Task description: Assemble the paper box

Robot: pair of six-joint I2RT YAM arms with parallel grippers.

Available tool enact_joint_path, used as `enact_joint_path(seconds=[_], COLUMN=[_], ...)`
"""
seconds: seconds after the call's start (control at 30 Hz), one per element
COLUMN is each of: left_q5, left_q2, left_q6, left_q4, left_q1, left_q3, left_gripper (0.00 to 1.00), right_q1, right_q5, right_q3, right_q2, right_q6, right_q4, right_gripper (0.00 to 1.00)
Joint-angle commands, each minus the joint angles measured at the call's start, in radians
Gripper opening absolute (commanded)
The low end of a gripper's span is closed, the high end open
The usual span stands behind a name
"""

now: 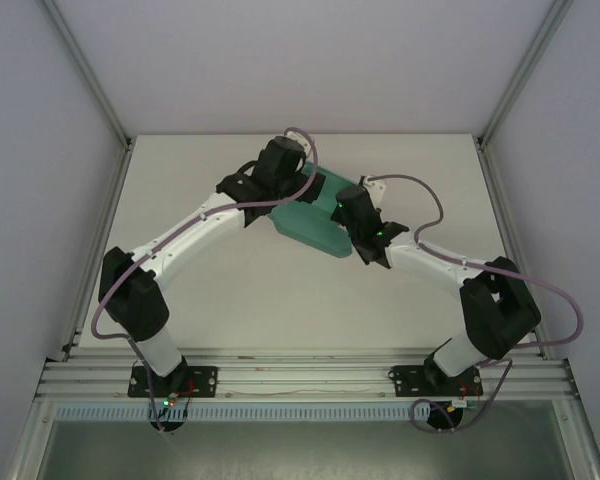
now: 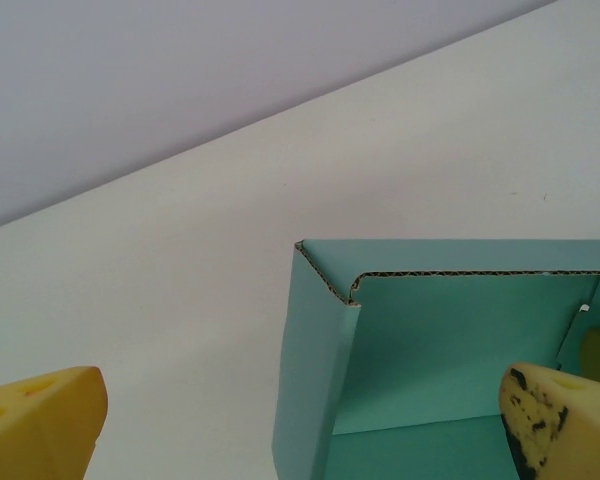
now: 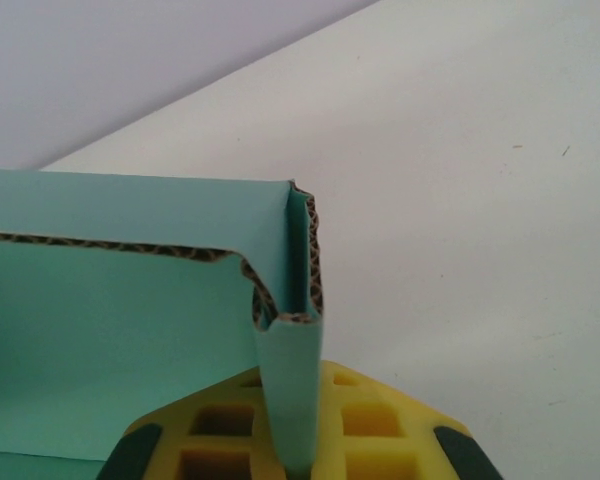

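My right gripper next swings the box's folded-over side [image 3: 289, 385] back toward the bar with a turn and releases it, because the box [image 3: 110, 330] lies crooked in that gripper alone.
The paper box [image 1: 310, 228] is teal card folded into a shallow open tray, held by my right gripper over the middle of the table between both arms. My left gripper [image 1: 292, 190] reaches over its far left corner. In the left wrist view this gripper [image 2: 300, 425] stands open, one yellow fingertip [image 2: 40, 420] outside the box [image 2: 450, 340] and the other inside, touching neither side of the wall. My right gripper [image 1: 352, 212] is at the box's right end. In the right wrist view this gripper [image 3: 300, 430] is shut on the doubled-over side wall of the box [image 3: 110, 330], near its corner.
The white table [image 1: 280, 290] spreads in front of the box towards an aluminium rail [image 1: 310, 375] at the near edge. Grey walls and slanted frame posts [image 1: 85, 75] close in the sides and back. Cables loop off both arms.
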Motion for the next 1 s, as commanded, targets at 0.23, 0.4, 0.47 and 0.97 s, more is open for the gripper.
enact_joint_path(seconds=[0.23,0.4,0.47,0.97], left_q5=[0.013,0.033,0.036,0.071], left_q2=[-0.136,-0.239,-0.287,-0.451], left_q6=[-0.106,-0.182,-0.206,-0.277], left_q4=[0.024,0.056,0.084,0.153], left_q1=[0.072,0.161,0.195,0.31], left_q3=[-0.141,-0.267,-0.332,-0.58], left_gripper=[1.0,1.0,1.0,1.0], right_q1=[-0.045,-0.045,-0.046,0.068], right_q5=[-0.281,-0.376,-0.315,-0.305], right_q3=[0.168,0.329,0.406,0.605], right_q2=[0.09,0.235,0.29,0.452], right_q6=[-0.218,-0.561,-0.665,-1.683], right_q4=[-0.407,-0.743,-0.851,-0.999], right_gripper=[0.0,0.0,0.0,0.0])
